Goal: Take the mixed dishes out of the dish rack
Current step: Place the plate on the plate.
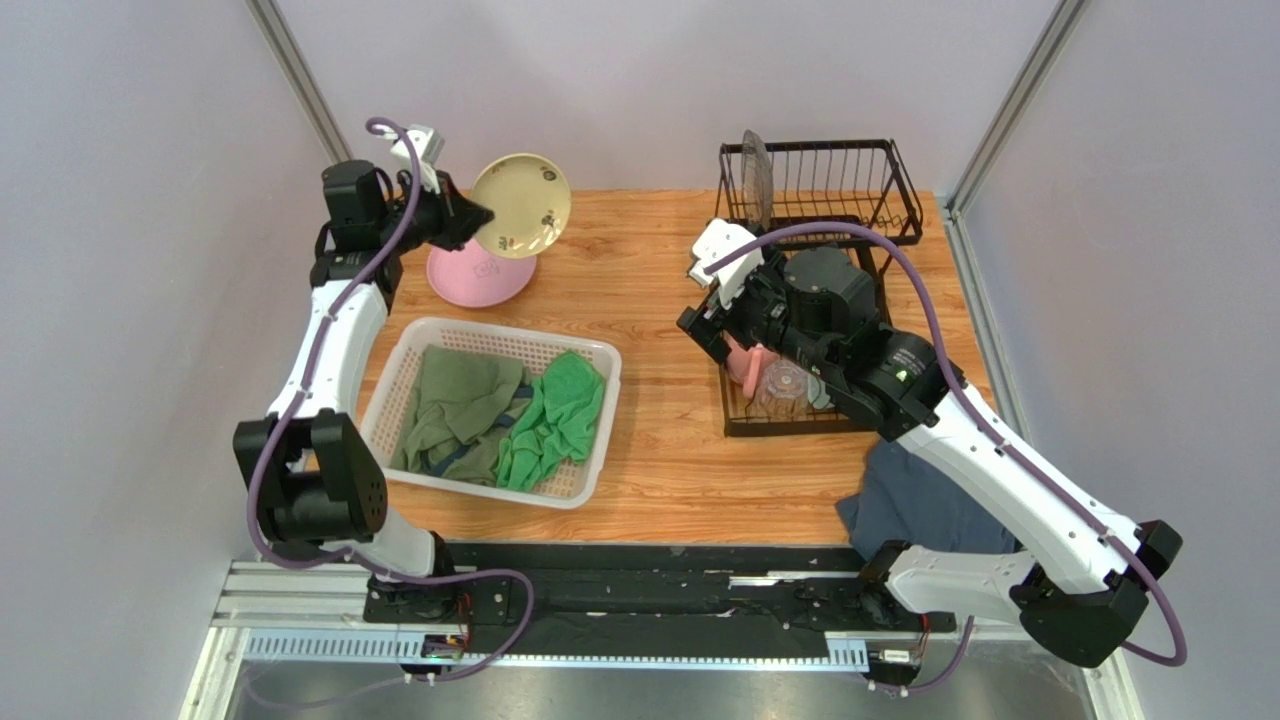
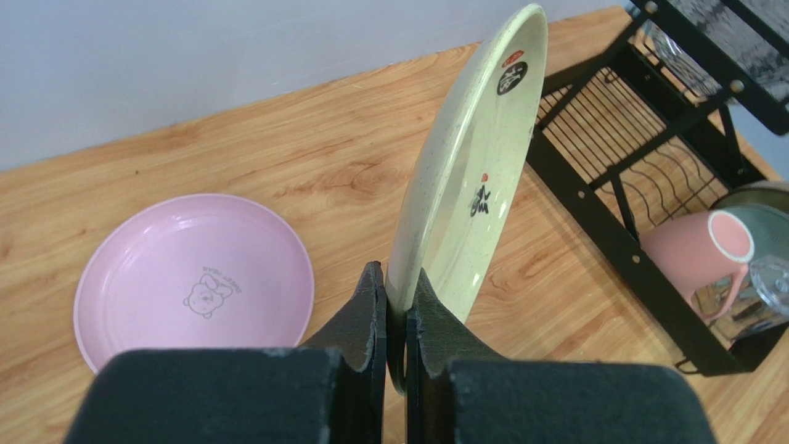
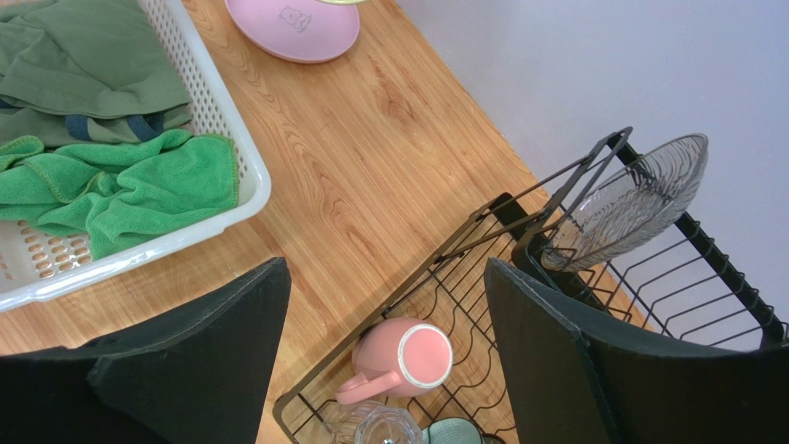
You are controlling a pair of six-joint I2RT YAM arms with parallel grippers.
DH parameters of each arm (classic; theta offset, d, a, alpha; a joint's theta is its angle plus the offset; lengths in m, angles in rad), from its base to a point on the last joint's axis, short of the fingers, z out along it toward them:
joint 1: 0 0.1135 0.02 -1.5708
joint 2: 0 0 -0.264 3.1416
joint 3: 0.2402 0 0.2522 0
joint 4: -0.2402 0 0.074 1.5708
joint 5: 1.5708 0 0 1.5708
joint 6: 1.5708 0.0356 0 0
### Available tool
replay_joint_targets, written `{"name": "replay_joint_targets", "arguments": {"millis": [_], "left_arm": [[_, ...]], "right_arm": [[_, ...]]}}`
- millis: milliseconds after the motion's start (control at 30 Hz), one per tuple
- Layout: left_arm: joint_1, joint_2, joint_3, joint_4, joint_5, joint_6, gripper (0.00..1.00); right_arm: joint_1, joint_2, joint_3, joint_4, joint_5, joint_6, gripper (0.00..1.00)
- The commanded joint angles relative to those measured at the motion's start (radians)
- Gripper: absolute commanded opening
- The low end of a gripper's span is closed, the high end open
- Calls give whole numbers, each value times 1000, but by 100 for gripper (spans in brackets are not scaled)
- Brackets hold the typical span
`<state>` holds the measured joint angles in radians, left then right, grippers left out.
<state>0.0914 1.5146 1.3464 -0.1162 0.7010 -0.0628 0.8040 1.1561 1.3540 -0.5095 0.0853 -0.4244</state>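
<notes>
The pink plate [image 2: 196, 277] lies flat below my left gripper, so I should next lower the cream plate [image 2: 472, 166] in that gripper onto it and release it there.
My left gripper [image 2: 398, 279] is shut on the rim of the cream plate [image 2: 472, 166], holding it tilted, face up, above the wooden table beside the pink plate [image 2: 194, 277], which lies flat. The black dish rack [image 1: 887, 188] stands at the back right with a grey ribbed plate [image 3: 630, 199] upright in its upper shelf. My right gripper [image 3: 384, 277] hangs open over the lower tray. Below it and untouched, the pink mug [image 3: 407, 356] stands upside down. A clear glass cup [image 3: 375, 427] and a teal bowl [image 3: 454, 433] sit next to the mug.
A white mesh basket [image 1: 586, 465] holding green cloths [image 1: 564, 413] sits at the front left of the table. A dark blue-grey cloth [image 1: 902, 503] lies at the near edge under my right arm. Walls close in on the left, back and right.
</notes>
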Motion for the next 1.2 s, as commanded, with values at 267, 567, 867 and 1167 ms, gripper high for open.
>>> {"name": "replay_joint_targets", "arguments": {"millis": [267,567,867,1167], "left_arm": [[134,263,214,35,75,-311,0],[145,381,273,38,88,-385,0],[153,486,318,52,103,-430,0],[162,593,344,95,124,-494,0]], "right_arm": [[-22,-81,-52,62,45,-27,84],[-29,-96,-81,69,57,-27,84],[-65,-108,-127,89,54,-25,84],[-78,-93,-142,91,54,-19,84]]}}
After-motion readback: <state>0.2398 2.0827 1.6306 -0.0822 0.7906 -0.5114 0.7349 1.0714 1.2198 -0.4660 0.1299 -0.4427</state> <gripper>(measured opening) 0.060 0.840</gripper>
